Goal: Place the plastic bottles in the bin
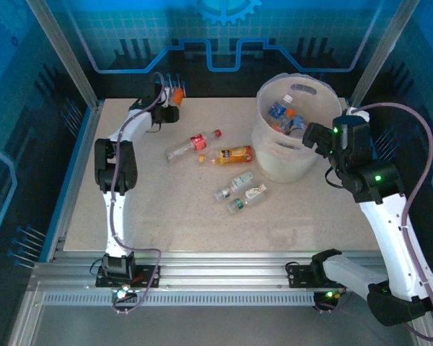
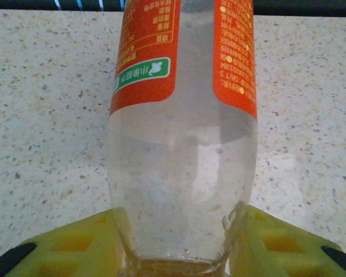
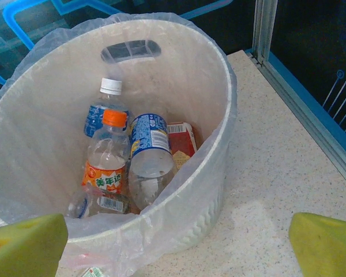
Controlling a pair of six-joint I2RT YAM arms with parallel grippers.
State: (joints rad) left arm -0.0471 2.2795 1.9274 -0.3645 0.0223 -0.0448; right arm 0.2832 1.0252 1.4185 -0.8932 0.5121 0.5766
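Note:
I need to lift the clear bottle with my left gripper over the bin's open top [image 1: 301, 108] next.
My left gripper [image 1: 166, 109] is at the table's far left back, shut on a clear plastic bottle [image 2: 181, 144] with an orange label. Its yellow fingers [image 2: 98, 239] press the bottle's neck end from both sides. The same bottle [image 1: 177, 94] points toward the back wall. The bin [image 1: 292, 126], a whitish bucket lined with a thin bag, stands at the back right. My right gripper [image 1: 314, 137] hovers at its near right rim, open, with nothing between its fingers [image 3: 29, 239]. Inside the bin [image 3: 219, 144] lie several bottles, among them an orange-capped one [image 3: 106, 156] and a blue-labelled one [image 3: 150, 144].
On the table's middle lie a red-labelled bottle [image 1: 195, 144], an orange-yellow one [image 1: 234, 154] and two small green-labelled ones [image 1: 234, 186] [image 1: 247, 198]. A metal frame post [image 3: 264, 29] and the blue table edge run just right of the bin.

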